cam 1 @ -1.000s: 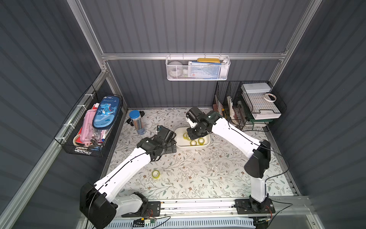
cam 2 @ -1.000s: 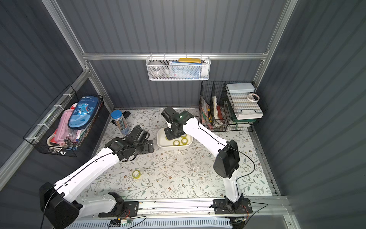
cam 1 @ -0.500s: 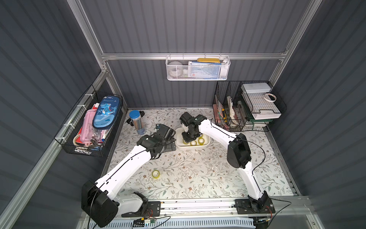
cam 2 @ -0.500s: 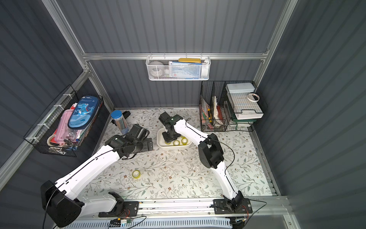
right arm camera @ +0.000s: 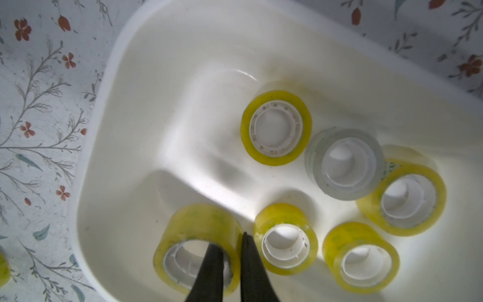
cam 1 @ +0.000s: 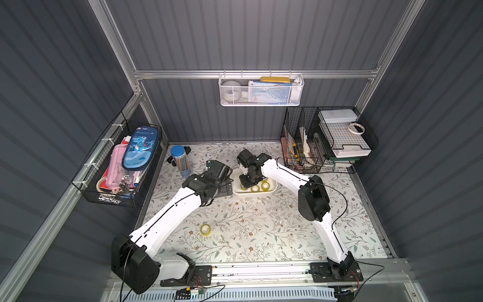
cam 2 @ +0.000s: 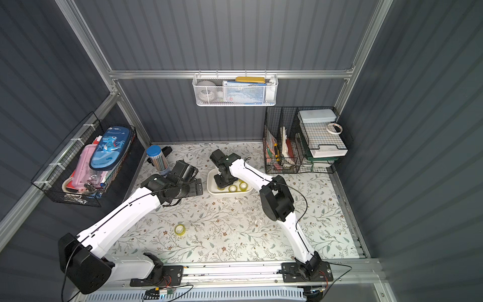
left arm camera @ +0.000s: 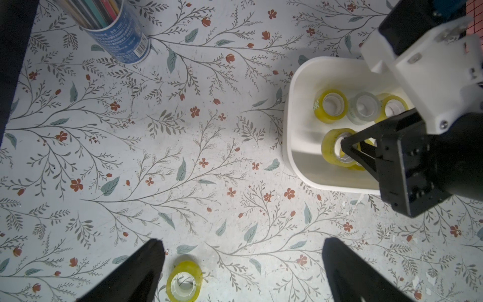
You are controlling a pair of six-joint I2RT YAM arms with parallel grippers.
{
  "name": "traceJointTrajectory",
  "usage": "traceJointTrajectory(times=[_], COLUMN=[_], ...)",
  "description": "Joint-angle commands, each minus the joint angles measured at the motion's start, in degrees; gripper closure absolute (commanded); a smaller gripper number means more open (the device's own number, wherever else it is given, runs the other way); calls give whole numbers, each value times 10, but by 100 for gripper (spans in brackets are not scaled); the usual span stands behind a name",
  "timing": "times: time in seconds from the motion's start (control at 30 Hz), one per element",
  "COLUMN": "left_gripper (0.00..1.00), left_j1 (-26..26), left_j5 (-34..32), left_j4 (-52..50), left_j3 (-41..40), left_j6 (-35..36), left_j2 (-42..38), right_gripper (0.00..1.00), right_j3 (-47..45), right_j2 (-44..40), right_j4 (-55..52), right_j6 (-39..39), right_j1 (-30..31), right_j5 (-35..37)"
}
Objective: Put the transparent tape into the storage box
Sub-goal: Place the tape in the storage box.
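Note:
The bare bottom of the storage box (right arm camera: 109, 78) is empty beside the others, so next I need to lower my right gripper deeper inside and release the yellow roll there.
The storage box (right arm camera: 109, 78) is a white tub on the floral mat, seen in both top views (cam 1: 273, 189) (cam 2: 210, 184). My right gripper (right arm camera: 229, 240) reaches down into it and is shut on the wall of a yellow roll of transparent tape (right arm camera: 193, 227), one finger inside the core. Whether that roll rests on the floor of the box I cannot tell. Several more rolls lie in the box, among them a colourless one (right arm camera: 342, 162). Another yellow roll (cam 1: 206, 229) (left arm camera: 185, 279) lies loose on the mat. My left gripper (left arm camera: 243, 241) hangs open above the mat, this roll beside one finger.
A blue tube of pencils (cam 1: 180, 160) stands left of the box. Black wire baskets (cam 1: 326, 146) fill the back right corner, with a white-rimmed tape ring (cam 1: 356, 128) on top. A basket of pencil cases (cam 1: 122, 167) hangs on the left wall, a white perforated basket (cam 1: 261, 91) on the back wall.
My right gripper has shifted left and down into the box with its roll, and that arm's elbow has swung in toward the middle. The left arm has barely moved.

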Motion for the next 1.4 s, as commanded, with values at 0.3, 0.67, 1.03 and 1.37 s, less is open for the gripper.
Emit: traceJointTrajectory(times=[0.3, 0.67, 1.03, 1.37], left_gripper=[0, 1, 1, 0], left_j1=[5, 6, 14, 22], left_j5=[4, 10, 26, 35], left_j4=[-1, 11, 20, 22], left_j3=[21, 19, 28, 29], left_j6=[23, 32, 48, 54], left_j2=[6, 19, 36, 42], right_gripper=[100, 100, 100, 100], right_j3=[-16, -17, -21, -47], right_j2=[-2, 7, 35, 44], right_j4=[15, 28, 42, 51], right_j6=[3, 4, 6, 11], right_j1=[0, -1, -1, 0], right_j5=[23, 30, 38, 61])
